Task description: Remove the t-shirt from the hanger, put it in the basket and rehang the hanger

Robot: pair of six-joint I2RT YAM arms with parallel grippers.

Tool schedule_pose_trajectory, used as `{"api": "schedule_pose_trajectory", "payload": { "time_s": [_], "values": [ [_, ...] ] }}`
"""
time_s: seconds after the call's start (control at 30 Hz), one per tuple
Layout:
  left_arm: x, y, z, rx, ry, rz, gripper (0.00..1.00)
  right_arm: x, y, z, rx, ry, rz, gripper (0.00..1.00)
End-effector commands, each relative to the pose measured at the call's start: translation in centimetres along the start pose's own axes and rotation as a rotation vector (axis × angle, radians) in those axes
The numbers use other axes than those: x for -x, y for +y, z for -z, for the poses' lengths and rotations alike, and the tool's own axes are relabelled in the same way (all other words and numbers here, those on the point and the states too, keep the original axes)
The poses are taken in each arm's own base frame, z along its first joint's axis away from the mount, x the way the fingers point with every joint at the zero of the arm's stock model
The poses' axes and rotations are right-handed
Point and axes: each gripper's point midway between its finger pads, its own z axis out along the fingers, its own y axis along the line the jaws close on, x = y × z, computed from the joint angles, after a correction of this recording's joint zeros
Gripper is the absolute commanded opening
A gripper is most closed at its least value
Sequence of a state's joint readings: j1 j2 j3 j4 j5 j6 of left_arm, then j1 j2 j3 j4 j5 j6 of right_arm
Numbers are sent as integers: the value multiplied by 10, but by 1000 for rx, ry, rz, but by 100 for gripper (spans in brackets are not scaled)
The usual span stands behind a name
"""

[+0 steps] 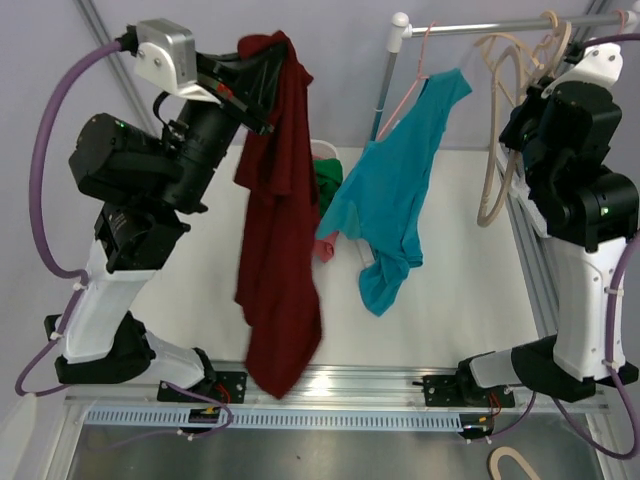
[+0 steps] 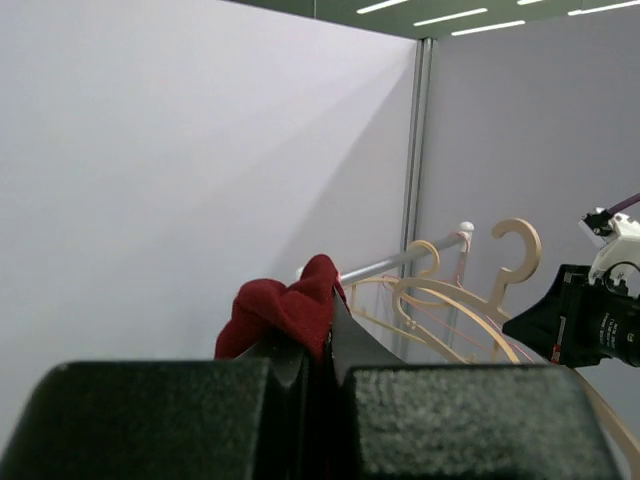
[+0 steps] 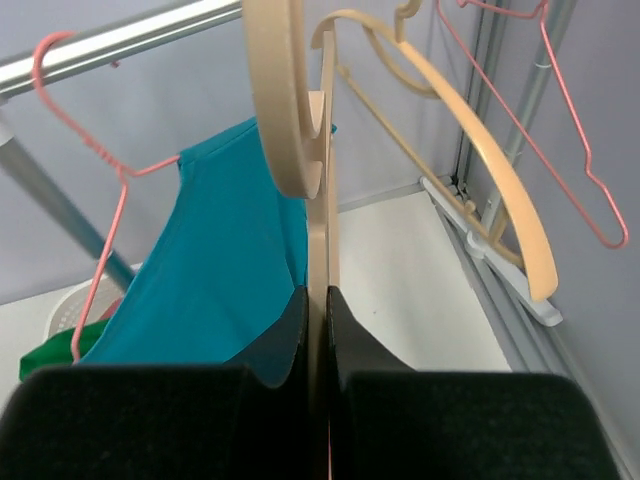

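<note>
The red t-shirt [image 1: 280, 250] is off the metal bar's free part [image 1: 503, 26]. The right gripper moves the hanger outward next, lowers its hook onto that part of the bar, and releases it.
A dark red t-shirt [image 1: 280, 250] hangs free from my left gripper [image 1: 268, 70], which is raised high at the left and shut on its top edge. The cloth bunches over the fingers in the left wrist view [image 2: 285, 305]. My right gripper [image 1: 540, 90] is up by the rail and shut on a bare beige wooden hanger [image 1: 495, 150]. In the right wrist view the hanger's neck [image 3: 318, 200] is pinched between the closed jaws of the right gripper [image 3: 318, 300]. The red t-shirt is apart from this hanger.
A teal t-shirt [image 1: 395, 200] hangs on a pink wire hanger [image 1: 415, 75] from the metal rail [image 1: 480, 28]. More beige hangers hang at the rail's right end [image 1: 550, 30]. A white basket with green cloth [image 1: 328, 175] stands behind. Another hanger [image 1: 510, 465] lies below the table edge.
</note>
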State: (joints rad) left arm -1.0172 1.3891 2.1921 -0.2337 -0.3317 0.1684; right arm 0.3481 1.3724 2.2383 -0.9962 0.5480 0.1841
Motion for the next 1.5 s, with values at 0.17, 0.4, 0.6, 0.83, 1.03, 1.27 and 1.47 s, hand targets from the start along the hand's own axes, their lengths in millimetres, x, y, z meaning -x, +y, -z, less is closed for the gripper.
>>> {"api": "schedule_pose_trajectory", "payload": {
  "time_s": [0.17,0.4,0.6,0.83,1.03,1.27,1.47],
  "values": [
    [32,20,-29,1,-148,-36,1,31,7,-44,154,-64,-79,0],
    [65,46,-41,88,-315,-108,2,24,16,-86,297,-28,-106,0],
    [91,78,-43,177,-457,-201,3,28,7,-117,326,-49,-114,0],
    [78,119,-60,206,-469,-219,1,32,1,-151,329,-78,-104,0],
    [45,151,-75,236,-409,-226,1,27,1,-181,327,-81,-111,0],
    [-41,185,-103,272,-284,-218,1,11,5,-205,342,-45,-124,0],
    [-124,216,-130,297,-149,-178,1,-12,9,-215,338,6,-104,0]
  ]
}}
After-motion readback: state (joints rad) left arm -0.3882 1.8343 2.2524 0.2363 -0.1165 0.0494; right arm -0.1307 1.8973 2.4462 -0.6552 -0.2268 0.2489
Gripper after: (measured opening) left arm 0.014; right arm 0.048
